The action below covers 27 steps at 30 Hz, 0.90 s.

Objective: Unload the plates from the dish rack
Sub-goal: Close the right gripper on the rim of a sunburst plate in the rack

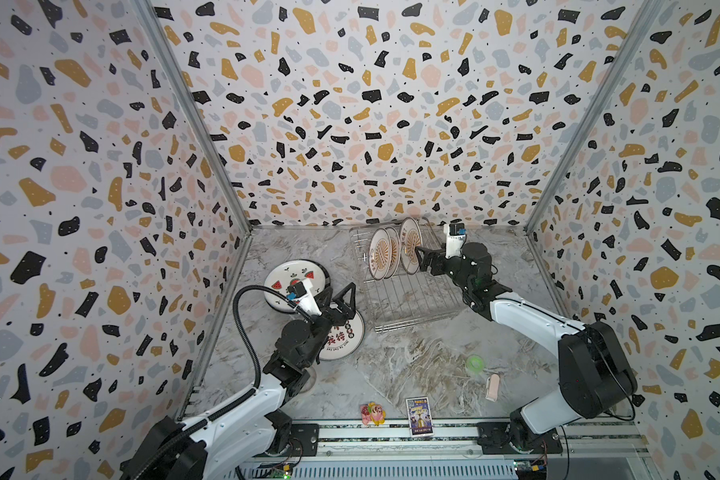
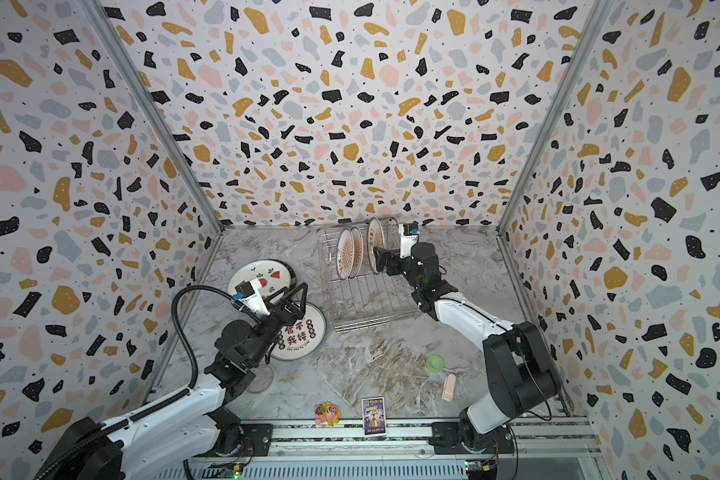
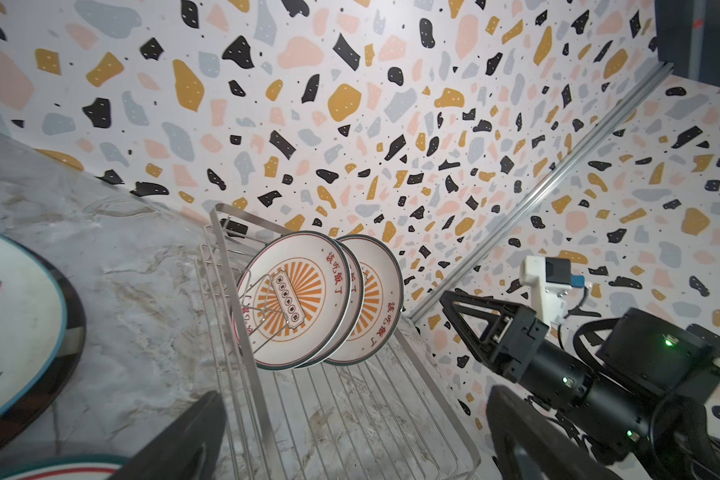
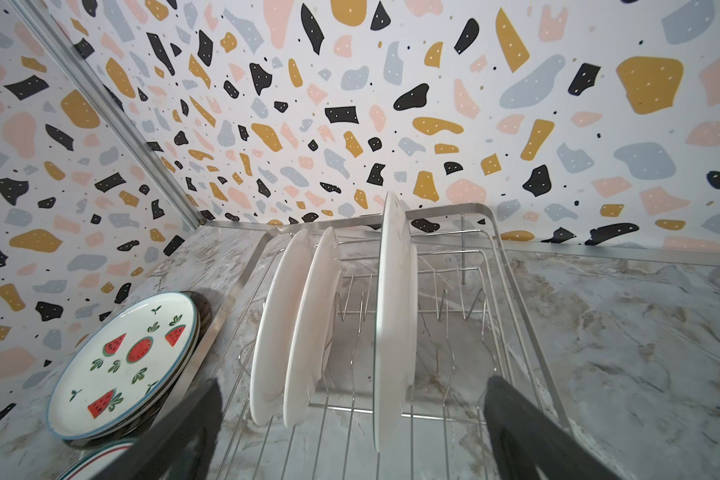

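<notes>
My right gripper is open, and the separate orange-sunburst plate stands outward, edge-on between its fingers. The gripper will next move outward onto the plate's near rim [image 1: 419, 240] [image 4: 384, 352] and close there.
The wire dish rack [image 1: 412, 307] [image 2: 371, 303] stands at the back, and three orange-sunburst plates [image 1: 410, 245] [image 2: 345, 253] are upright in it. My right gripper [image 1: 421, 259] [image 4: 356, 395] is open at the rack. The side rim of the nearest upright plate [image 4: 391, 316] lies just ahead of its jaws without touching them. My left gripper [image 1: 344, 301] [image 3: 354, 411] is open and empty, hovering over the red-character plate [image 1: 344, 340] that lies flat on the table. A watermelon plate [image 1: 294, 276] [image 4: 125, 361] lies flat on a small stack further left.
A green round thing [image 1: 473, 363], a pink object [image 1: 492, 386], a card [image 1: 419, 415] and a small toy [image 1: 373, 413] lie near the front edge. A clear glassy ring [image 2: 260, 378] sits under the left arm. Patterned walls close in on three sides.
</notes>
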Each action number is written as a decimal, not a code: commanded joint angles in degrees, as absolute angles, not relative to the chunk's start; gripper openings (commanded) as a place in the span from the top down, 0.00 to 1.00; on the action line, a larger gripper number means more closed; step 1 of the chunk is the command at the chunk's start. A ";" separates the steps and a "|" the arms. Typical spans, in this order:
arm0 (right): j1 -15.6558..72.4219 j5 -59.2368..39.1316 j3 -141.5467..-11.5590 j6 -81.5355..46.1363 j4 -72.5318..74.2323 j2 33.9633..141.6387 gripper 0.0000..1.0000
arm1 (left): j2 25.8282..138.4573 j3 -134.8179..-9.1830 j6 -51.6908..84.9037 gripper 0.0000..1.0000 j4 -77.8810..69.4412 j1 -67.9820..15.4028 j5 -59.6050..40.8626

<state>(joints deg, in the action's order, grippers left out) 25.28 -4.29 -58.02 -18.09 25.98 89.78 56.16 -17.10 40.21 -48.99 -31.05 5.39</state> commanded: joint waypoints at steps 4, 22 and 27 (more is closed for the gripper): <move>25.79 2.16 -72.20 -16.43 16.30 98.69 0.11 | 62.47 -24.14 36.99 0.00 -54.85 -31.38 -1.69; 30.38 20.33 -93.63 -9.30 -0.96 114.47 0.66 | 77.12 -26.20 42.63 0.00 -63.62 -31.55 -2.29; 30.67 23.37 -94.39 -9.57 -2.11 114.70 0.79 | 76.88 -25.49 42.89 0.00 -64.02 -31.56 -2.55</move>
